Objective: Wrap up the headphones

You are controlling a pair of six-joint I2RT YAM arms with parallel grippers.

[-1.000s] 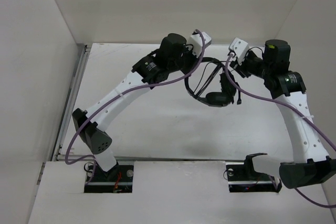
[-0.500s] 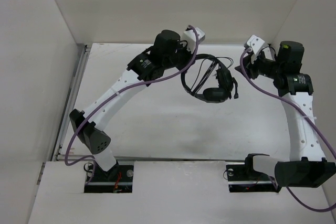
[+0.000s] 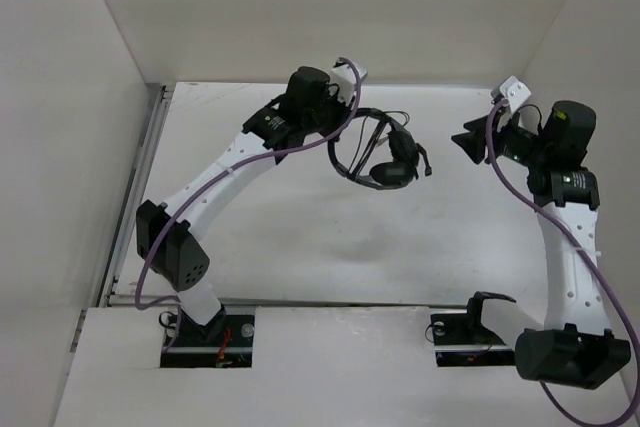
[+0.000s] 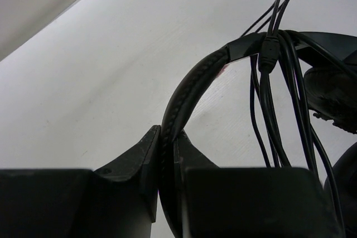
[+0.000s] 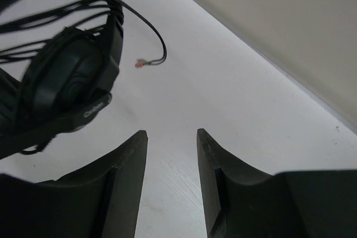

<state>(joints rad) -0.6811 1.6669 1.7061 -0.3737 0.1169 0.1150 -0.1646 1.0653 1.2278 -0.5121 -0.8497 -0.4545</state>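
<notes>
The headset goes down and left in the top view with my left gripper next until it rests on the tabletop, since the cord already loops round it.
The black headphones (image 3: 385, 165) hang in the air above the white table, with the thin black cord looped several times over the headband (image 4: 198, 79). My left gripper (image 4: 167, 137) is shut on the padded headband and holds the headset up; in the top view the left gripper (image 3: 345, 117) is at its upper left. An ear cup (image 5: 67, 82) and the cord's loose end with a small plug (image 5: 139, 63) show in the right wrist view. My right gripper (image 5: 172, 137) is open and empty, to the right of the headset, also in the top view (image 3: 470, 139).
The white table (image 3: 300, 237) is walled in: a back wall (image 3: 340, 17), a left wall with a metal rail (image 3: 140, 187) and a right wall (image 3: 600, 37) close behind the right arm. Purple arm cables (image 3: 310, 147) hang near the headset.
My left gripper has carried the headphones leftward. My right gripper has drawn back to the right, away from the headset, and now stands open with nothing in it.
</notes>
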